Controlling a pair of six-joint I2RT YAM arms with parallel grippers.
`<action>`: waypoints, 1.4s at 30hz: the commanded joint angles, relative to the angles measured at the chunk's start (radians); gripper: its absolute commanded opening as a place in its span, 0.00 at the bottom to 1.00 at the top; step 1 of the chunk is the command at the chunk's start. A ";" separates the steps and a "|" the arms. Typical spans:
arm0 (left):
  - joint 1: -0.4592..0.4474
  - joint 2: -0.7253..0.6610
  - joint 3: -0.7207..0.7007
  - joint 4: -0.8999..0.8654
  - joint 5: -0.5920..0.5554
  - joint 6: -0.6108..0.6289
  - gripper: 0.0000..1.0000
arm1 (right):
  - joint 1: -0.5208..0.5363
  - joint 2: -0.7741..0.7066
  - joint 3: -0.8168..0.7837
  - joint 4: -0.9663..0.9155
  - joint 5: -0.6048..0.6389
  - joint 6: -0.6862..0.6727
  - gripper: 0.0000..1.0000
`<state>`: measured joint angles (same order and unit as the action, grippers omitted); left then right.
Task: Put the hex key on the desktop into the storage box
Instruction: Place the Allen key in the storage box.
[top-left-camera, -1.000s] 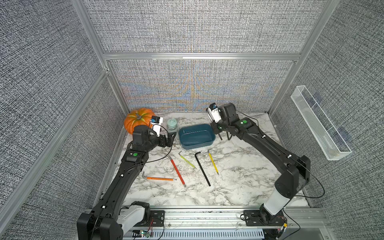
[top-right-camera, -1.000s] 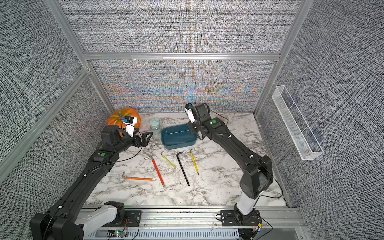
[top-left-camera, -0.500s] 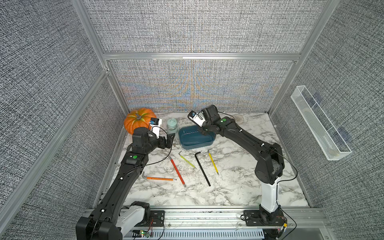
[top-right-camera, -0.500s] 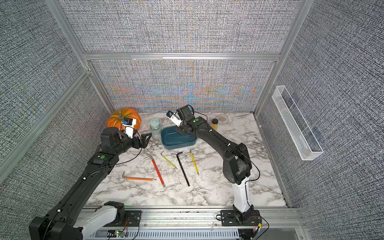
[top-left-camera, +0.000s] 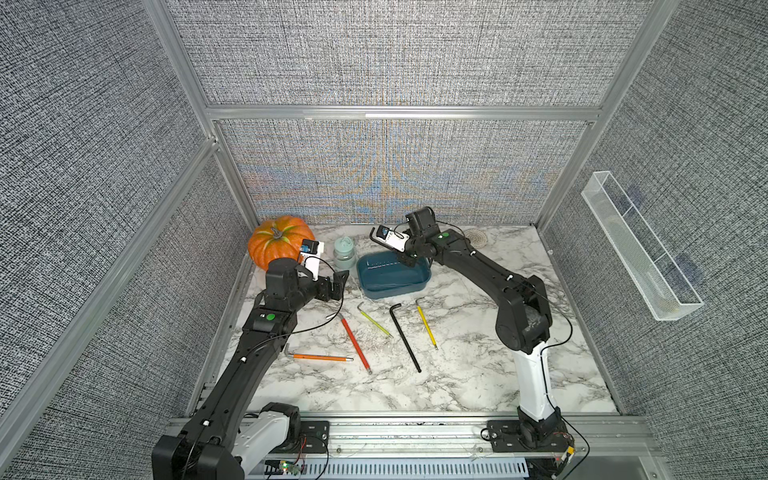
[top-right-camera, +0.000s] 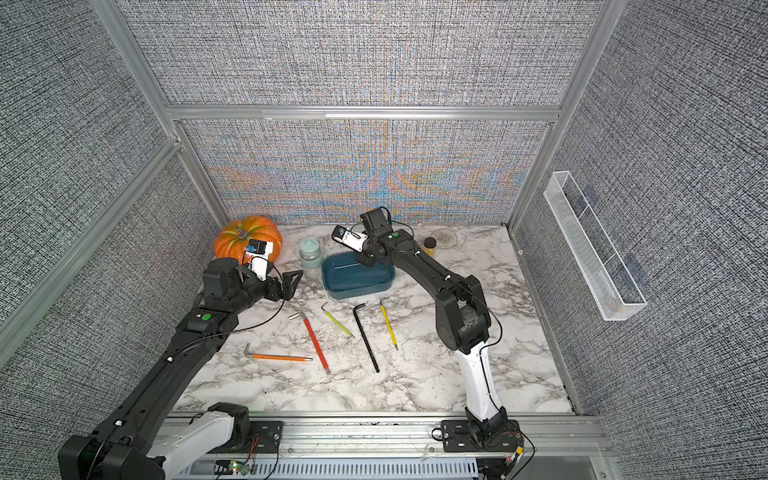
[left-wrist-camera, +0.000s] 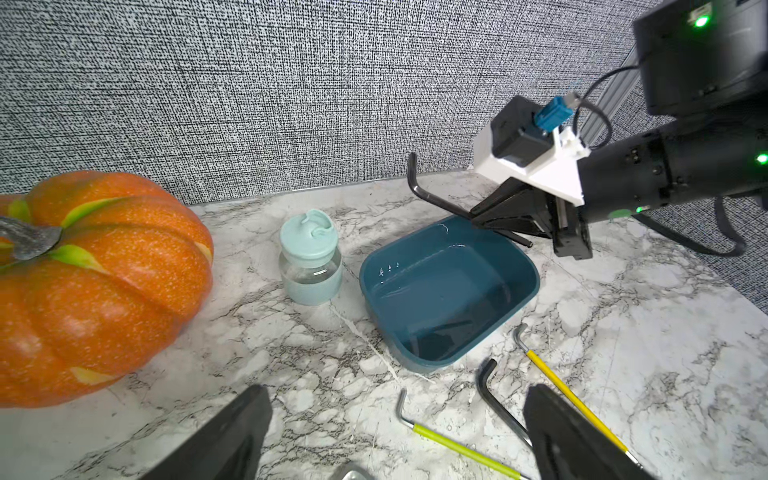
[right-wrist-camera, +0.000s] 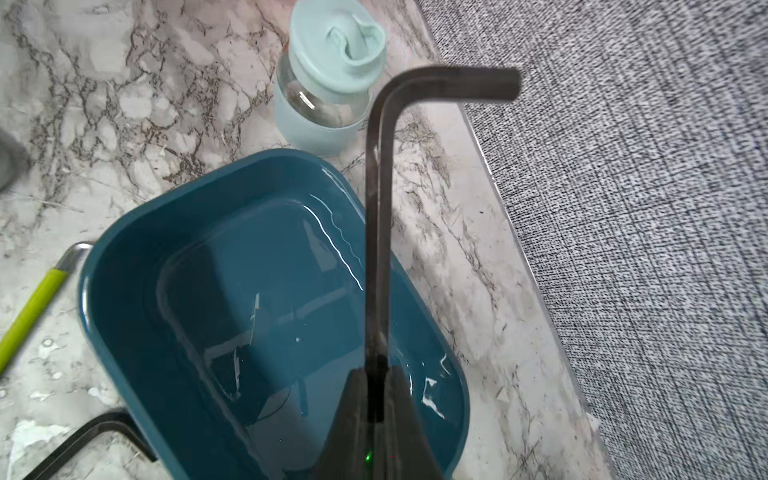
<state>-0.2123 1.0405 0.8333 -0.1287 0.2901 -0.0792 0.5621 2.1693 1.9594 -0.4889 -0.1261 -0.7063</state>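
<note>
The robot's right gripper should next move back and down to release the hex key on the bottom of the storage box, because the hex key's bent end sticks out over the storage box's back rim.
My right gripper (right-wrist-camera: 376, 374) is shut on the long arm of a black hex key (right-wrist-camera: 376, 228), held in the air over the back part of the storage box (right-wrist-camera: 104, 332), a dark teal tray. In the left wrist view the hex key (left-wrist-camera: 432, 199) sticks out from the right gripper (left-wrist-camera: 478, 216) past the box's (left-wrist-camera: 436, 361) back rim, bent end up. Both top views show the box (top-left-camera: 390, 294) (top-right-camera: 357, 293) under the right gripper (top-left-camera: 405, 259) (top-right-camera: 365, 259). My left gripper (top-left-camera: 338, 282) (top-right-camera: 291, 284) (left-wrist-camera: 399, 440) hangs open and empty left of the box.
Several more hex keys lie in front of the box: black (top-left-camera: 405, 336), yellow (top-left-camera: 426, 322), green (top-left-camera: 374, 319), red (top-left-camera: 355, 343), orange (top-left-camera: 320, 357). A pumpkin (top-left-camera: 279, 245) and a pale-lidded jar (top-left-camera: 344, 251) stand left of the box. A white mesh basket (top-left-camera: 640, 253) hangs on the right wall.
My right arm has swung left from the box's right side to above its back part, carrying the black hex key. The left arm has barely moved.
</note>
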 joint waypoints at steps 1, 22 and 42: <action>0.001 -0.003 0.000 0.025 -0.006 0.012 1.00 | -0.007 0.023 0.012 -0.024 -0.029 -0.036 0.00; 0.002 0.025 0.008 0.046 -0.004 -0.001 1.00 | 0.009 0.114 -0.048 -0.009 -0.061 -0.022 0.00; 0.001 0.016 0.010 0.045 -0.005 0.001 1.00 | 0.033 0.205 -0.016 -0.010 -0.043 0.007 0.15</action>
<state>-0.2123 1.0615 0.8337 -0.1062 0.2874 -0.0788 0.5926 2.3623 1.9339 -0.5011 -0.1654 -0.7044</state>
